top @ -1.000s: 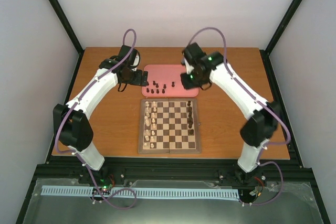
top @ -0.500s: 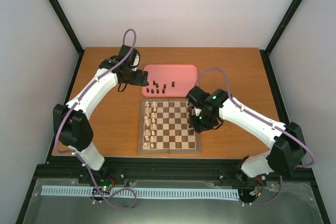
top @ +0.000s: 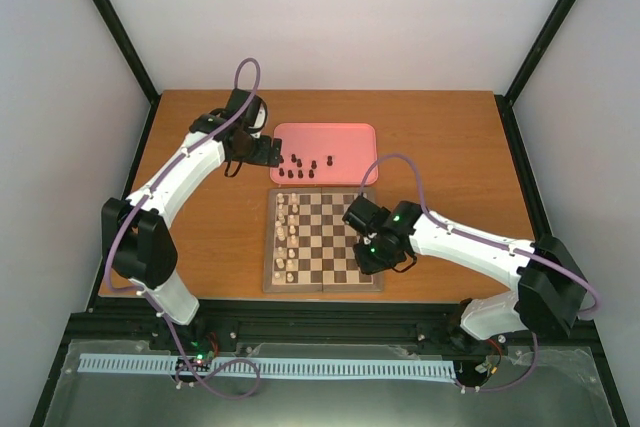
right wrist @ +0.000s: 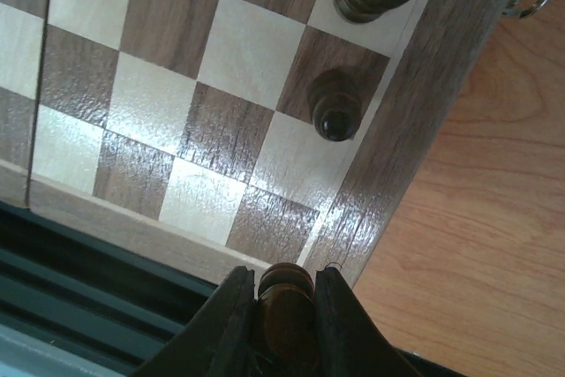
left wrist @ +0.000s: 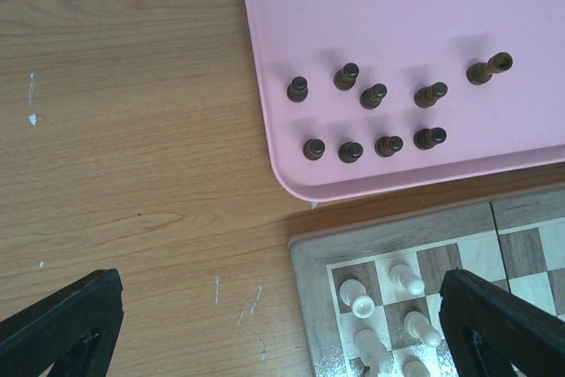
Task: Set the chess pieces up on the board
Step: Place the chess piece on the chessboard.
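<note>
The pale square (right wrist: 298, 163) beside the nearest standing piece is empty and lies outward and below. My right gripper needs to go down and outward next and let go of its piece there.
The board (top: 322, 277) lies mid-table, with cream pieces down its left columns and dark chess pieces (top: 362, 215) on its right side. Several more dark chess pieces (top: 305, 165) stand on the pink tray (top: 340, 137), also in the left wrist view (left wrist: 371, 116). My right gripper (top: 368, 255) hangs over the board's near right corner, shut on a dark chess piece (right wrist: 287, 306). Two dark pieces (right wrist: 337, 108) stand on squares ahead of it. My left gripper (top: 272, 152) hovers open over the tray's left corner; its fingers (left wrist: 503, 324) are wide apart.
The pink tray (left wrist: 397, 6) sits just behind the board. Bare wooden table (top: 450, 147) lies right of the tray and left of the board. The table's near edge and black frame rail (right wrist: 79, 289) run close below the board's front border.
My right arm has swung from the pink tray down along the board's right side to its near right corner, carrying a dark piece. The left arm has not moved.
</note>
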`<state>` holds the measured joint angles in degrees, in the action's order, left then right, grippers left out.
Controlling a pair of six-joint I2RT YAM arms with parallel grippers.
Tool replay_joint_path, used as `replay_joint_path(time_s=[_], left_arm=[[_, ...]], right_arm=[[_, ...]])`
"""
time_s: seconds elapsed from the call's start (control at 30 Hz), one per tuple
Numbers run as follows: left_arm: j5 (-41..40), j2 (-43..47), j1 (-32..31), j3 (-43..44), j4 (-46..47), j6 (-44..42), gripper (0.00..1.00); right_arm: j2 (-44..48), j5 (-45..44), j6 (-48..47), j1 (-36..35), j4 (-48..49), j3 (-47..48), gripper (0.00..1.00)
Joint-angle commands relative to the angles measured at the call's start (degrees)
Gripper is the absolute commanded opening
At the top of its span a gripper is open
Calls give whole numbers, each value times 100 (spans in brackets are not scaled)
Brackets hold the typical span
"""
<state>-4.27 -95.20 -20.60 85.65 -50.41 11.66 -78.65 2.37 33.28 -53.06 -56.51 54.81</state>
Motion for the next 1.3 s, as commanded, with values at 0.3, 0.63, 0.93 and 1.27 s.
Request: replay_joint_path(time_s=[0.3,0.63,0.93,1.27], left_arm=[[-121,322,-41,-133,106,-79,100],[-144,321,-41,-152,124,-85,100],[-152,318,-41,-166,124,-94,100],[-186,309,-40,-162,127,-104,100]], right_arm=[[-72,-233,-70,-56,784,-179,14],[-278,-108,-207,34,876,-215,14],[-432,-39,-254,117,849,-220,14],[-599,-44,-329,190,793,-129,15]])
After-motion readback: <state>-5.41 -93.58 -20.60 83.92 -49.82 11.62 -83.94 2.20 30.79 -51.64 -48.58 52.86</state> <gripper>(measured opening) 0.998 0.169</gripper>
